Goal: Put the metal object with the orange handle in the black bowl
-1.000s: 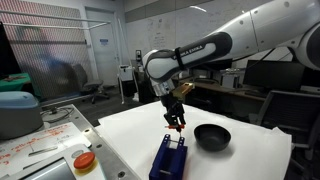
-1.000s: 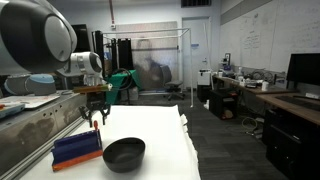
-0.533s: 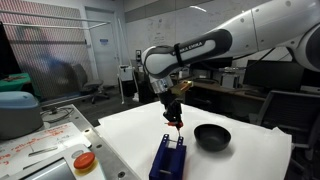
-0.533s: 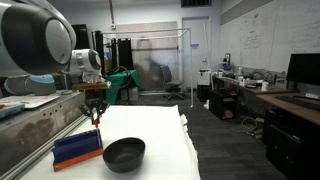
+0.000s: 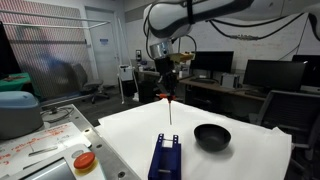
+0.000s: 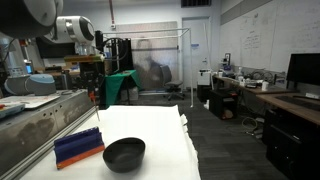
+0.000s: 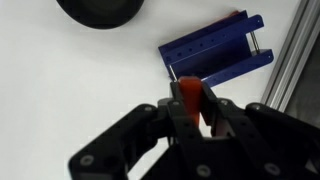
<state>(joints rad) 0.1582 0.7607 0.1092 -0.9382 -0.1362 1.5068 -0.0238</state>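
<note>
The rod still hangs over the blue block, so my gripper needs to move across from the block to over the black bowl and then go down.
My gripper is shut on the orange handle of the metal object and holds it high above the white table, the thin rod hanging straight down. In the wrist view the orange handle sits between the black fingers. The blue block lies right below it. The black bowl stands empty beside the block; it also shows in the wrist view and in an exterior view.
The blue block shows in the wrist view and in an exterior view. A round blue-lidded container stands on a side bench. The white table ends near the bowl. Desks with monitors stand behind.
The gripper has risen well above the blue block, lifting the metal object with it. Bowl and block have not moved.
</note>
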